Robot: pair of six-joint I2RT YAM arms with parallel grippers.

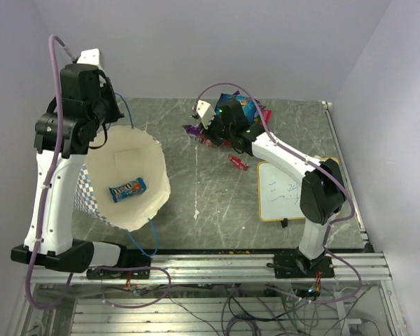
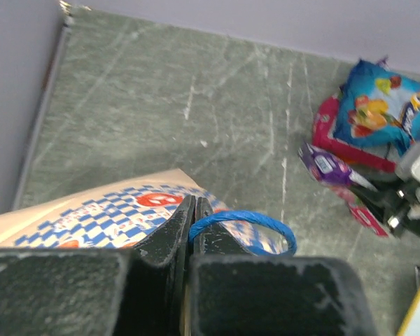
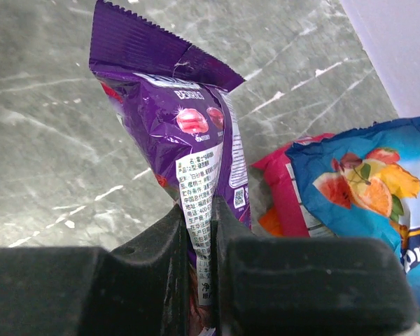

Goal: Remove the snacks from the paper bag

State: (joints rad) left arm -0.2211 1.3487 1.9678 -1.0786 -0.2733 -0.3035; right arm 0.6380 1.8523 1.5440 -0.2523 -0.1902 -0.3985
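Observation:
My right gripper is next to go down and pull back beside the small red packet (image 1: 238, 162), because the table on the near side of the blue fruit packet is empty.
The cream paper bag (image 1: 129, 183) lies tilted at the left, mouth open toward the top camera, with one blue snack packet (image 1: 127, 190) inside. Its checkered band (image 2: 119, 213) shows in the left wrist view. My left gripper (image 2: 193, 201) is shut on the bag's blue string handle (image 2: 252, 218), holding the rim up. My right gripper (image 3: 198, 218) is shut on a purple snack packet (image 3: 189, 133), low over the table at the back (image 1: 196, 131). Beside it lie a blue fruit packet (image 3: 364, 182) and a red packet (image 3: 283, 196). A small red packet (image 1: 238, 162) lies apart.
A white framed writing board (image 1: 283, 190) lies at the right, under my right arm. Walls close in at the back and both sides. The snack pile (image 2: 378, 112) sits at the back centre of the grey marbled table (image 1: 196, 189).

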